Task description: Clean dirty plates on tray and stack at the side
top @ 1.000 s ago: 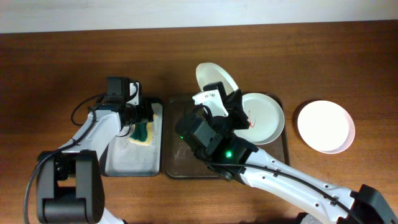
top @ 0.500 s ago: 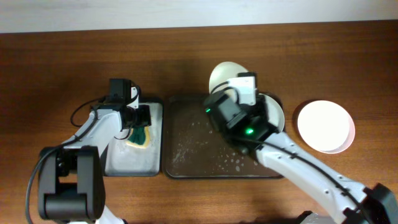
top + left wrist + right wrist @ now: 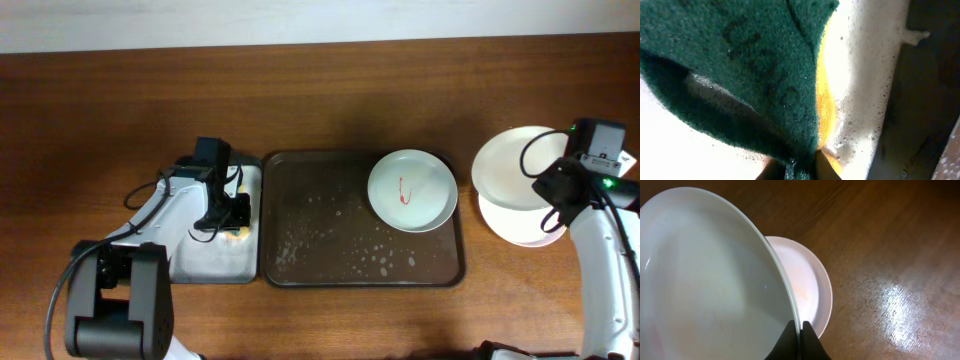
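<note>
I should lower the tilted clean plate onto the other white plate with my right gripper, then release its rim.
One plate (image 3: 412,190) with a red squiggle lies on the right part of the dark brown tray (image 3: 320,230). My right gripper (image 3: 558,187) is shut on the rim of a clean white plate (image 3: 512,163), tilted just above another white plate (image 3: 515,222) on the table right of the tray. In the right wrist view the fingertips (image 3: 801,339) pinch the held plate's (image 3: 705,280) edge, with the lower plate (image 3: 807,280) behind. My left gripper (image 3: 226,211) is down in the grey tray, shut on a green and yellow sponge (image 3: 740,60) amid foam.
A grey tray (image 3: 205,262) with a white lining sits left of the brown tray. Soapy droplets (image 3: 375,262) speckle the brown tray's floor. Bare wooden table (image 3: 330,90) runs along the back.
My right arm has swung from over the tray out to the right, carrying the plate above the one on the table. My left gripper has closed on the sponge.
</note>
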### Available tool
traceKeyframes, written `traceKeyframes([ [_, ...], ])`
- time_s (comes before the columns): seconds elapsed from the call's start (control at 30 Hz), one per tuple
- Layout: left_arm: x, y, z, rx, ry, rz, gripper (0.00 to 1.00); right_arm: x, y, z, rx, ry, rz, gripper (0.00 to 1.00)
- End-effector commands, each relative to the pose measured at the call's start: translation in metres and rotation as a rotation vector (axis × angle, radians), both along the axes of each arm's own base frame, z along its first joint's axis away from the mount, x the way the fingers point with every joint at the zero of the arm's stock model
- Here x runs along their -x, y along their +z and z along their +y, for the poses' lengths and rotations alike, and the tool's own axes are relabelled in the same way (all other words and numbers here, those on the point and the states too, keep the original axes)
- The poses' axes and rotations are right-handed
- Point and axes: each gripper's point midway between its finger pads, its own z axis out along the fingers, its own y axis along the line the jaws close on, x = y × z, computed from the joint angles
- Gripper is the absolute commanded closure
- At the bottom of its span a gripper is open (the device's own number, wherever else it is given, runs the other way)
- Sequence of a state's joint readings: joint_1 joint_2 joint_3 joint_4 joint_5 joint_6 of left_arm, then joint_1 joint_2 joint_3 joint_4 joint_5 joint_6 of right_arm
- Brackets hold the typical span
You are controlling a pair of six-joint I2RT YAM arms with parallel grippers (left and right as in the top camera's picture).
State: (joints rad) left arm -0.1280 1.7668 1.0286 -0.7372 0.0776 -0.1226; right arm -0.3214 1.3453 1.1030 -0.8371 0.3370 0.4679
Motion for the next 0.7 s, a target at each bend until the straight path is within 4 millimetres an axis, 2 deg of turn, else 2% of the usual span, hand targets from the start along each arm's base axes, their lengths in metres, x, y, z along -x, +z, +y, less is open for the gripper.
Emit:
traceKeyframes([
  [0.0, 0.007, 0.004, 0.003, -0.025, -0.008, 0.014, 1.0, 0.001, -0.002, -0.001, -0.012, -0.008, -0.001, 0.96],
  [0.03, 0.01, 0.003, 0.009, -0.057, -0.005, 0.026, 0.96, 0.0, -0.007, -0.001, -0.018, -0.008, 0.013, 0.96],
  [0.07, 0.01, 0.003, 0.009, -0.06, -0.005, 0.025, 0.64, -0.001, -0.011, -0.002, -0.021, -0.009, 0.028, 0.96],
  [0.1, 0.009, 0.003, 0.009, -0.06, -0.005, 0.024, 0.57, -0.001, -0.018, -0.003, -0.024, -0.012, 0.052, 0.96],
  [0.13, 0.009, 0.003, 0.009, -0.06, -0.005, 0.022, 0.51, -0.002, -0.028, -0.003, -0.033, -0.012, 0.08, 0.96],
  [0.17, 0.009, 0.003, 0.009, -0.06, -0.005, 0.022, 0.5, -0.001, -0.037, -0.008, -0.027, -0.025, 0.118, 0.96],
  [0.27, 0.008, 0.004, 0.008, -0.06, -0.011, 0.018, 0.48, 0.015, -0.041, -0.031, -0.011, -0.116, 0.144, 0.96],
  [0.3, 0.008, 0.004, 0.008, -0.059, -0.008, 0.017, 0.41, 0.018, -0.042, -0.036, -0.03, -0.135, 0.138, 0.9],
  [0.33, 0.008, 0.004, 0.008, -0.059, -0.009, 0.016, 0.29, 0.018, -0.044, -0.036, -0.047, -0.135, 0.133, 0.73],
  [0.37, 0.006, 0.004, 0.008, -0.058, -0.008, 0.009, 0.09, 0.004, -0.047, -0.021, -0.136, -0.077, 0.079, 0.58],
  [0.4, 0.004, 0.004, 0.007, -0.057, -0.008, 0.002, 0.01, -0.01, -0.049, -0.004, -0.218, 0.031, 0.04, 0.53],
  [0.43, 0.003, 0.004, 0.007, -0.056, -0.008, -0.002, 0.0, -0.034, -0.046, 0.039, -0.387, 0.29, -0.046, 0.45],
  [0.5, 0.002, 0.004, 0.007, -0.055, -0.008, -0.008, 0.01, -0.042, -0.041, 0.081, -0.49, 0.5, -0.074, 0.42],
  [0.57, 0.001, 0.004, 0.007, -0.054, -0.008, -0.013, 0.01, -0.035, -0.051, 0.108, -0.5, 0.603, 0.014, 0.41],
  [0.63, -0.001, 0.004, 0.007, -0.053, -0.007, -0.018, 0.01, -0.035, -0.07, 0.129, -0.511, 0.654, 0.097, 0.42],
  [0.67, -0.001, 0.004, 0.007, -0.053, -0.008, -0.02, 0.01, -0.03, -0.086, 0.144, -0.545, 0.68, 0.169, 0.45],
])
